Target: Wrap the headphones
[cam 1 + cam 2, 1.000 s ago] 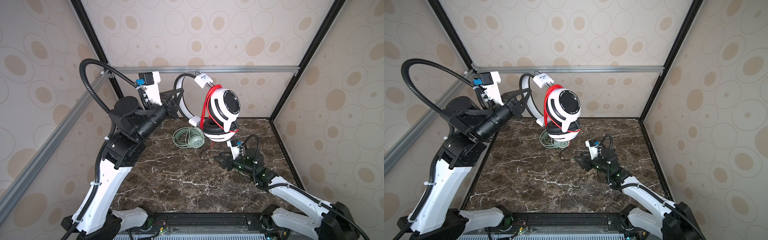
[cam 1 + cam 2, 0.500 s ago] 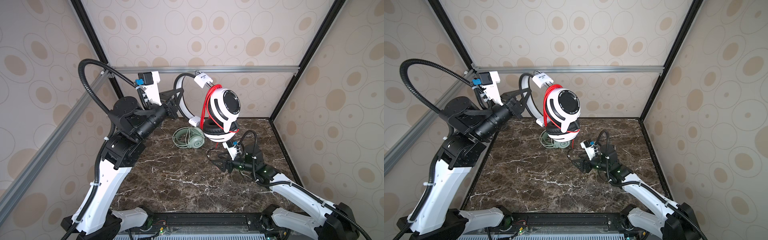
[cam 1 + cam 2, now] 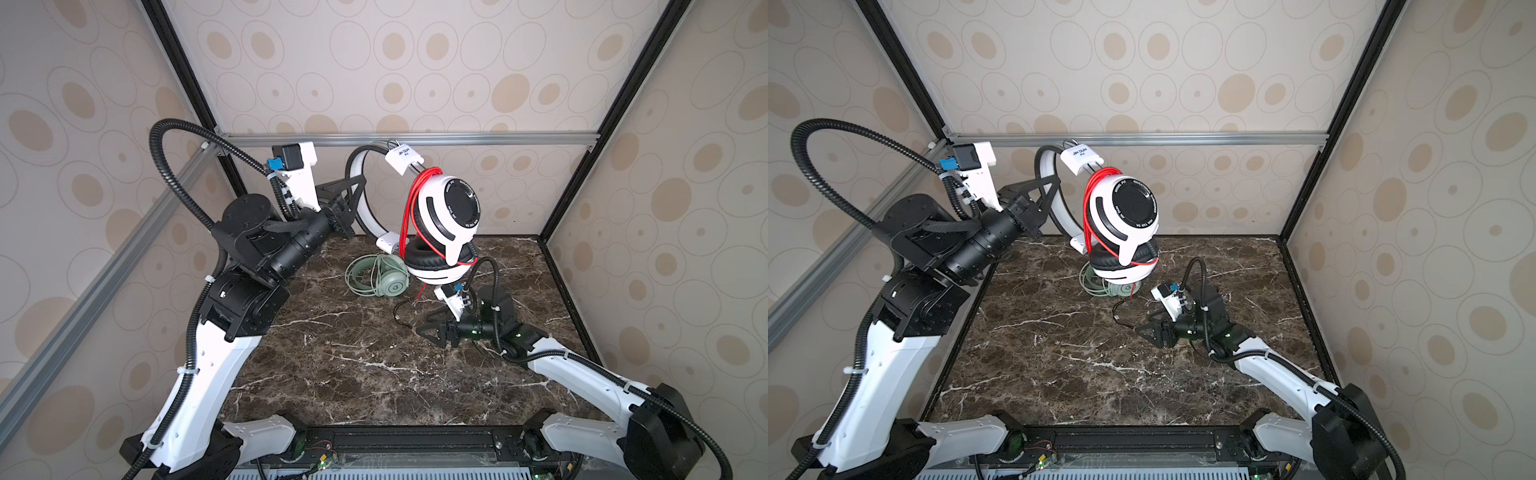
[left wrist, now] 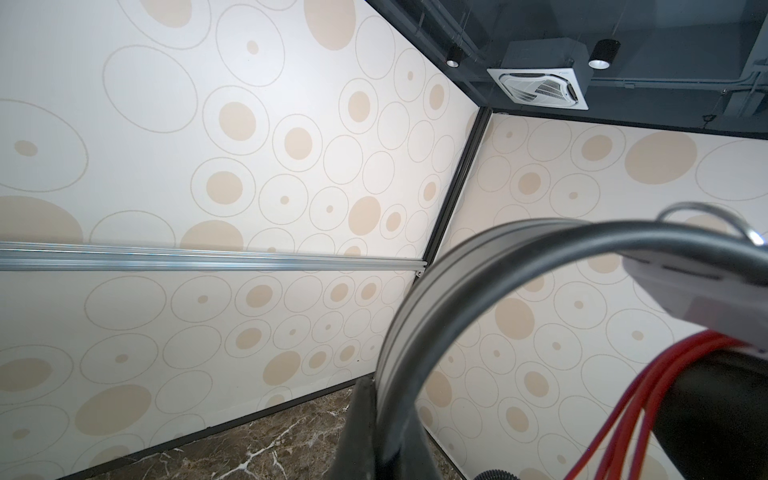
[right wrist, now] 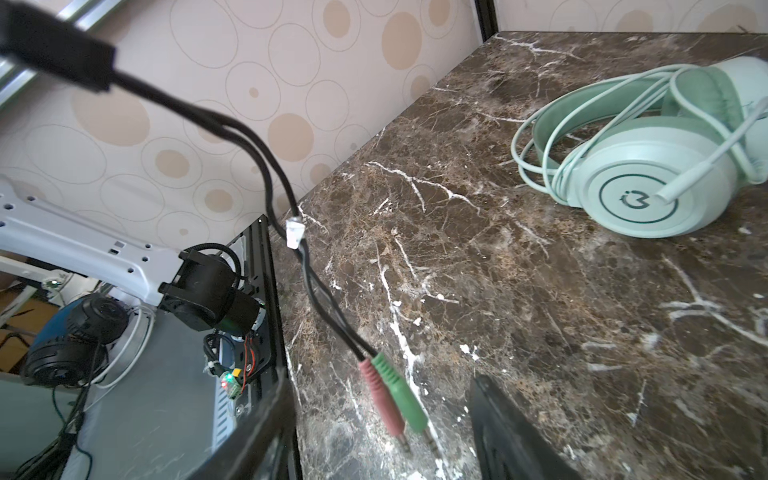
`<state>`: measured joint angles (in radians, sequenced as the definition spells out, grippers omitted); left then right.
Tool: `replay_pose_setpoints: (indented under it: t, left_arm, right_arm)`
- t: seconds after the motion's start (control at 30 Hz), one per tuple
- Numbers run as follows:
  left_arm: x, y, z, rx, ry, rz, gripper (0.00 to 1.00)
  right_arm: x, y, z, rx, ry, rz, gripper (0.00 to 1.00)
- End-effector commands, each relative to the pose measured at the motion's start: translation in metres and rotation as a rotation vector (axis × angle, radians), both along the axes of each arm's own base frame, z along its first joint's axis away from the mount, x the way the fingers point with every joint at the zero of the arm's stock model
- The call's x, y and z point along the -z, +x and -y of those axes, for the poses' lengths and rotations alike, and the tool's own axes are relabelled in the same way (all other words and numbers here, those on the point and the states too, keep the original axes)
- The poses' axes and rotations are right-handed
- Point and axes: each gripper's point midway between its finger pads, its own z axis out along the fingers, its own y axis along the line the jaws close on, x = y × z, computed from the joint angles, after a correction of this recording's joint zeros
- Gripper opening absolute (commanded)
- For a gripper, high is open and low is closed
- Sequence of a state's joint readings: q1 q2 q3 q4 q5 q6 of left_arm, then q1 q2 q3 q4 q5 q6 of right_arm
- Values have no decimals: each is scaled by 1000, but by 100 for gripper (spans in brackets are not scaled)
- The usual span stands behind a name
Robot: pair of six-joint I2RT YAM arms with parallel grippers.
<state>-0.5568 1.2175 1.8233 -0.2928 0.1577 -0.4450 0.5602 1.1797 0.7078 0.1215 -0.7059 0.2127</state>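
Observation:
My right gripper moves on toward the hanging split lead next and closes just above the plugs, as its black wires dangle between my open fingers.
My left gripper (image 3: 353, 199) (image 3: 1050, 195) (image 4: 382, 436) is shut on the grey headband (image 4: 415, 316) of the white-and-black headphones (image 3: 446, 216) (image 3: 1129, 216), held raised above the back of the table. Their red cable (image 3: 409, 208) (image 4: 623, 415) is looped round the ear cups. A black split lead hangs down, ending in pink and green plugs (image 5: 390, 395) just over the marble. My right gripper (image 3: 428, 332) (image 3: 1146, 332) (image 5: 382, 415) is open low over the table, with the plugs between its fingers and untouched. The mint-green headphones (image 3: 380, 276) (image 5: 648, 191) lie flat with their cable coiled on them.
The dark marble table (image 3: 353, 374) is boxed in by patterned walls on three sides, with an aluminium rail (image 3: 415, 139) across the back. The raised headphones hang right above the mint-green pair, partly hiding it (image 3: 1100, 286).
My right gripper has shifted slightly to the left. The left arm and the raised headphones have not moved.

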Motion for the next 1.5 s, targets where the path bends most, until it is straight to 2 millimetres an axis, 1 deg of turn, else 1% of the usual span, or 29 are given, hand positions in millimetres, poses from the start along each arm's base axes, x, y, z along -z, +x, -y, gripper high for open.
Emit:
replay_pose_setpoints:
  t: [0.0,0.3,0.53,0.77,0.93,1.03,1.17,1.3,1.43,1.47]
  left_arm:
    - [-50,-32,-20,14,-131,114,0]
    - [-50,-31,-17,26,-138,114,0]
    - [-50,-32,-17,29,-142,115,0]
    - [-51,-32,-18,25,-144,118,0]
    - [-51,-33,-20,19,-144,121,0]
    - [-49,-32,-19,18,-139,116,0]
    - [-47,-31,-20,13,-138,112,0]
    - [-47,-30,-20,8,-137,110,0]
    - [-45,-27,-20,-2,-136,102,0]
    - [-45,-26,-21,-8,-139,100,0]
  right_arm:
    - [-21,-3,-8,-58,57,24,69]
    - [-12,-2,-10,-74,-14,30,69]
    - [-4,-7,-16,-117,-46,28,65]
    - [3,-10,-22,-149,-67,22,54]
    - [7,-8,-28,-160,-70,24,46]
    - [9,-7,-35,-176,-65,17,44]
    - [11,-5,-41,-181,-68,17,26]
    - [9,-3,-40,-161,-73,42,11]
    - [11,-3,-36,-145,-91,47,0]
    - [11,-3,-35,-138,-94,49,0]
